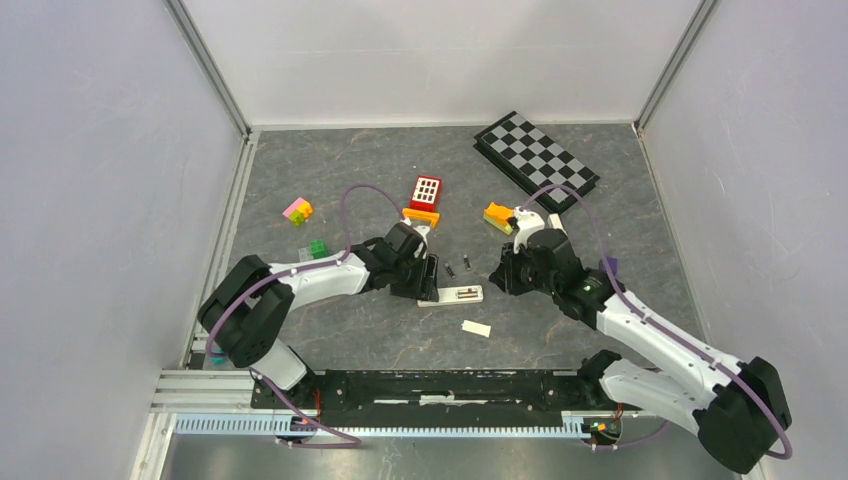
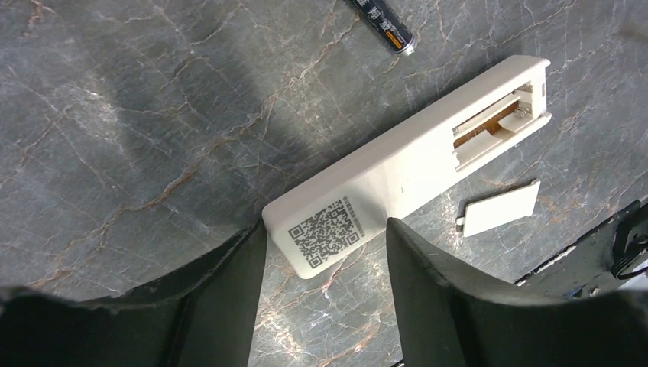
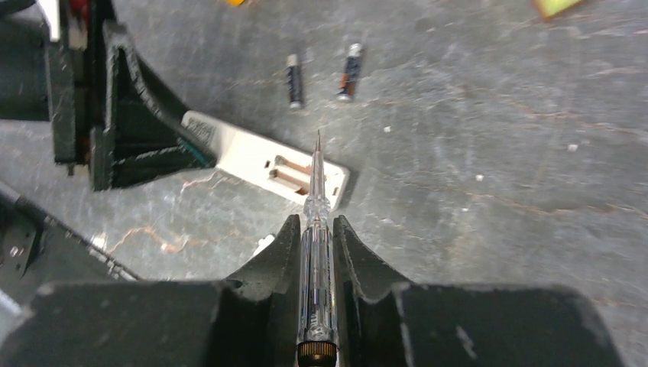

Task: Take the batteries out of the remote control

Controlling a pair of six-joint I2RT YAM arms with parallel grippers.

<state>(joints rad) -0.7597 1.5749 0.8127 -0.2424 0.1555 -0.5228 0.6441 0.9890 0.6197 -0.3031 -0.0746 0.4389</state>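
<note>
The right gripper lowers the tool onto bare table [image 1: 527, 303] [image 3: 462, 248] away from the remote's bay end next, since both batteries already lie outside the bay.
The white remote [image 2: 413, 164] lies back-up on the table, and its battery bay [image 2: 497, 122] is uncovered with only a spring showing inside. My left gripper [image 2: 327, 229] stands open, with its fingertips on either side of the remote's QR-code end. Two batteries [image 3: 293, 80] [image 3: 349, 73] lie side by side on the table just beyond the remote; they also show in the top view [image 1: 450, 269] [image 1: 466, 264]. My right gripper [image 3: 315, 222] is shut on a clear-handled tool [image 3: 317, 252], and the tool's thin tip hangs over the bay end of the remote [image 3: 252, 157].
The remote's white cover [image 1: 476, 328] lies loose on the near side of the remote. A checkerboard [image 1: 536, 158] sits at the back right. Toy bricks are scattered behind the arms: red [image 1: 426, 190], orange-yellow [image 1: 498, 216], pink-yellow [image 1: 297, 211] and green [image 1: 318, 248].
</note>
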